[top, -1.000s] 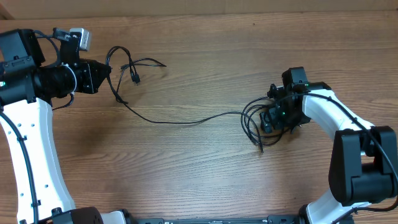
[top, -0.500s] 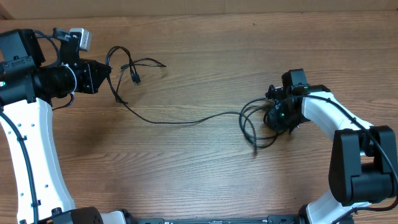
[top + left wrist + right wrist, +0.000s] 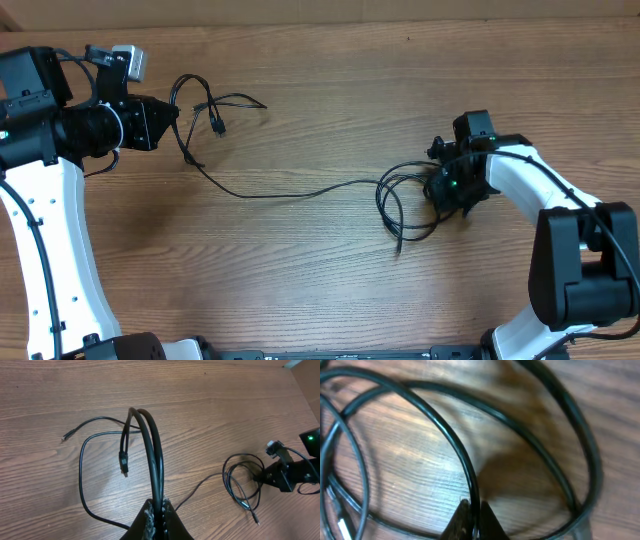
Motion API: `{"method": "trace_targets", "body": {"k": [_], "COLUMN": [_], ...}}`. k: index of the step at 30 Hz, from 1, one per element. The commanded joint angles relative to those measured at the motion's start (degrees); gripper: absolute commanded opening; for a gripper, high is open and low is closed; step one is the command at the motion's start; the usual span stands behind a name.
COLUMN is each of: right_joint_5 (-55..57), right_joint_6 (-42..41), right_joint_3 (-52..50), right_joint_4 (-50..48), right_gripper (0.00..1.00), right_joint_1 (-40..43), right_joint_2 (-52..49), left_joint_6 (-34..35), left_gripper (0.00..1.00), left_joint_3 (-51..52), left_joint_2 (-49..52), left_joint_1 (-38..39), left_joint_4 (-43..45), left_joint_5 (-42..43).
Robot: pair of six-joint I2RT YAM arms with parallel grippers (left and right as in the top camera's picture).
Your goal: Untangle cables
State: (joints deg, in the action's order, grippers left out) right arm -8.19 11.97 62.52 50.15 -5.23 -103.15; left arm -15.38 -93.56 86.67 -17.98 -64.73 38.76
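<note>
I will lift the strand high with my right gripper next and let it go well above the wood, because the coil's loops overlap.
Thin black cables [image 3: 290, 195] run across the wooden table from a loose cluster at upper left [image 3: 205, 110] to a coil of loops at right [image 3: 400, 200]. My left gripper [image 3: 172, 112] is shut on a doubled strand of the cables [image 3: 152, 450], which arches up out of its fingertips [image 3: 159, 510]; a small plug [image 3: 123, 462] dangles beside it. My right gripper [image 3: 440, 188] sits at the coil, shut on one strand of the cables [image 3: 462, 460] just above the table. A plug tip [image 3: 340, 527] lies at lower left in the right wrist view.
The wooden table [image 3: 320, 290] extends around the cables. The white left arm [image 3: 50, 230] runs down the left edge and the right arm [image 3: 560, 240] curves along the right side. A free cable end [image 3: 65, 438] lies left of the cluster.
My right gripper has closed on a strand of the coil. The coil's loops have shifted a little to the left. The left arm has not moved.
</note>
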Motion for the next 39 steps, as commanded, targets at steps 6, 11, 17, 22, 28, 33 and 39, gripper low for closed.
{"method": "trace_targets", "body": {"k": [6, 11, 17, 22, 28, 33, 39], "right_joint_5": [-0.9, -0.9, 3.2, 4.7, 4.7, 4.8, 10.2], "right_joint_6": [-1.9, -3.7, -4.5, -4.7, -6.0, -14.0, -31.4], "right_joint_3": [25.7, 46.2, 68.0, 81.5, 82.0, 76.7, 62.8], "right_joint_4": [13.0, 19.3, 24.8, 30.0, 41.1, 46.0, 40.5], "right_gripper": [0.04, 0.04, 0.04, 0.04, 0.35, 1.00, 1.00], "right_joint_1": [0.1, 0.1, 0.1, 0.1, 0.1, 0.1, 0.1], "right_joint_2": [4.1, 7.0, 8.1, 8.3, 7.0, 3.2, -1.9], "left_joint_6": [-1.4, -1.4, -1.4, -1.4, -1.3, -1.3, -1.3], "left_gripper": [0.05, 0.04, 0.05, 0.04, 0.04, 0.04, 0.04], "left_joint_3": [-0.3, -0.2, -0.2, 0.0, 1.8, 3.5, 3.5], "left_joint_2": [0.2, 0.2, 0.2, 0.2, 0.2, 0.2, 0.2], "left_joint_1": [0.4, 0.4, 0.4, 0.4, 0.4, 0.4, 0.4], "left_joint_4": [0.2, 0.2, 0.2, 0.2, 0.6, 2.0, 2.1], "left_joint_5": [-0.4, -0.4, -0.4, -0.4, -0.2, 0.3, 1.7]}}
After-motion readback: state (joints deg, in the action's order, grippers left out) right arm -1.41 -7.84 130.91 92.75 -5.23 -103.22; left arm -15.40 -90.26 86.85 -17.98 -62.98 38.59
